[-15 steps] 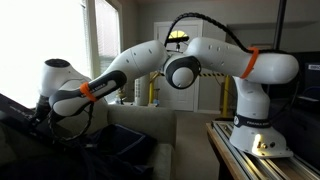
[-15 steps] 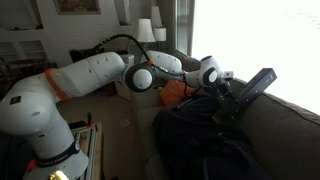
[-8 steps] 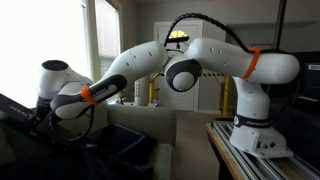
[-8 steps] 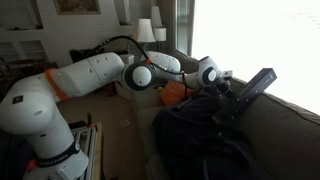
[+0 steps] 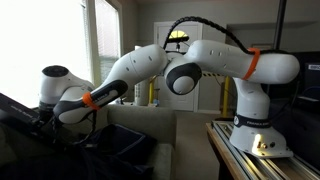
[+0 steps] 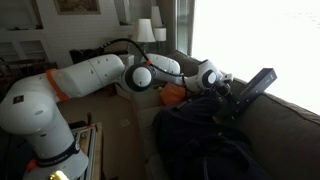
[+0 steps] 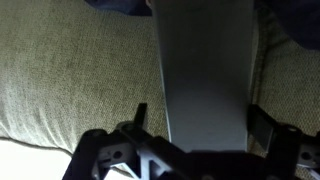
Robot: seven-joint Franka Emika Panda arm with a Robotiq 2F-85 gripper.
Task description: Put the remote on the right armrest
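The sides of the remote's near end [image 7: 206, 124] are between my gripper's open fingers over the fabric, so my gripper should stay low and close its fingers onto them.
The remote [image 7: 205, 70] is a long grey slab lying on olive couch fabric in the wrist view. In an exterior view it shows dark and tilted [image 6: 262, 82] at the couch's top edge against the window. My gripper [image 7: 200, 118] straddles the remote's near end. Its right finger sits against the remote's side, and a strip of fabric shows between the left finger and the remote. The jaws look open around it. In an exterior view the gripper [image 5: 38, 112] is low at the far left, and the remote is hard to make out there.
A dark blue cloth [image 6: 200, 135] is heaped on the couch seat below the arm, beside an orange cushion [image 6: 172, 93]. The couch back [image 6: 290, 130] runs on the window side. The robot base [image 5: 255, 130] stands on a wooden bench.
The arm's wrist has sunk slightly toward the couch. The remote has not moved.
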